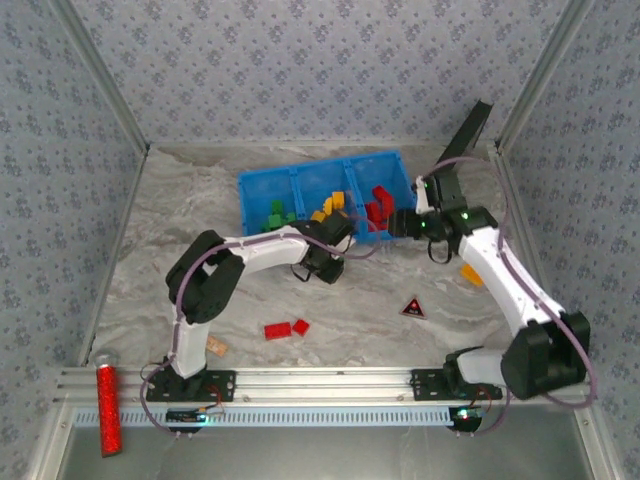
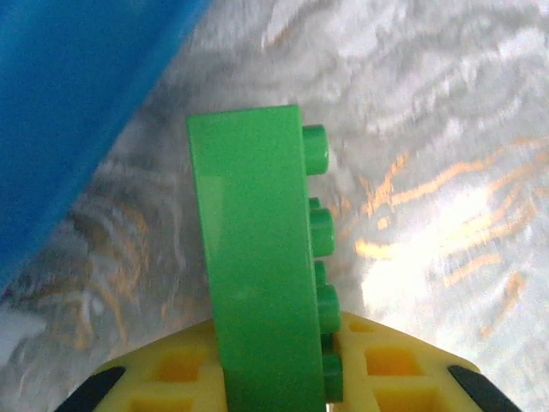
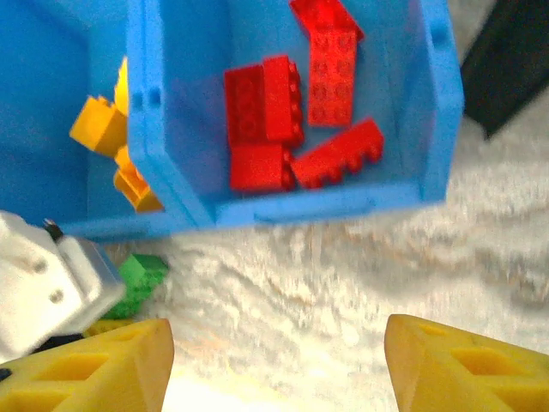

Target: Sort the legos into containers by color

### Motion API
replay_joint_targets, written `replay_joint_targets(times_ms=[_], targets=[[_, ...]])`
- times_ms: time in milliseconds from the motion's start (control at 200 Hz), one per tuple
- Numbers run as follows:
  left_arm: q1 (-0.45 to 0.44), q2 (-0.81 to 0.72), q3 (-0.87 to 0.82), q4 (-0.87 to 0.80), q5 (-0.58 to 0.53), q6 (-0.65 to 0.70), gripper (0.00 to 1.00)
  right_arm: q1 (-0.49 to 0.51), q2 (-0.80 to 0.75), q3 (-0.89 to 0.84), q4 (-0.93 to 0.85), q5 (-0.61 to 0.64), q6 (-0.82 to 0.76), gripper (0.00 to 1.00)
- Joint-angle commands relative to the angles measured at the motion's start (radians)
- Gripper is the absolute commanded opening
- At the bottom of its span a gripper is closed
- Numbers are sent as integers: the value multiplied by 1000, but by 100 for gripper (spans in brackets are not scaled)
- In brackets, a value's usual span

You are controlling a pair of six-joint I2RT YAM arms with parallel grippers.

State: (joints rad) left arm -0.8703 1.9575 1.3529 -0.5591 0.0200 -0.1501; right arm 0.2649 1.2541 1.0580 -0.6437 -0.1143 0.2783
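Observation:
I will next lift the green lego outward past the front edge of the bin with my left gripper, over the container with the green legos, and release it there, because its color matches theirs.
The blue bin [image 1: 300, 178] holds three containers: green legos [image 1: 275, 214] on the left, yellow legos [image 1: 330, 205] in the middle, red legos [image 1: 378, 205] on the right. My left gripper [image 1: 335, 258] sits just in front of the bin, shut on a green lego [image 2: 257, 283] that stands upright between the yellow fingers, its studs facing right. My right gripper [image 3: 279, 360] hovers open by the bin's front right corner, over bare table. Below it the red legos [image 3: 292, 129] lie in their container, and the held green lego [image 3: 137, 279] shows at left.
Two loose red legos [image 1: 285, 328] lie on the table near the front, and an orange one [image 1: 472, 275] rests beside the right arm. A black triangle [image 1: 413, 308], a red glittery cylinder [image 1: 107, 410] on the rail and a black panel [image 1: 468, 135] at the back right also stand here.

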Motion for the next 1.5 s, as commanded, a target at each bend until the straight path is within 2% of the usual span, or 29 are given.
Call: replay_joint_targets(times_ms=[0,185,350,525,755,1094,1344,1494], targets=[[9,-131,-8,-51,47,26,19,34,-78,-98,-34,-24,150,69],[72,-277,13,-100,69,7,18,175,-177,-246,-19,-4,341,70],[197,-349,45,-114,73,-40,18,381,-176,-312,37,47,525,70],[304,-340,83,-97,46,-46,18,588,-91,-298,95,107,616,73],[394,-219,175,-115,22,-77,17,764,71,-183,113,131,631,77],[436,-8,318,-211,23,-64,18,890,292,-36,111,106,664,80],[436,44,315,-206,43,-72,19,934,377,16,124,89,686,80],[436,49,295,-203,52,-77,26,951,410,29,133,81,703,80]])
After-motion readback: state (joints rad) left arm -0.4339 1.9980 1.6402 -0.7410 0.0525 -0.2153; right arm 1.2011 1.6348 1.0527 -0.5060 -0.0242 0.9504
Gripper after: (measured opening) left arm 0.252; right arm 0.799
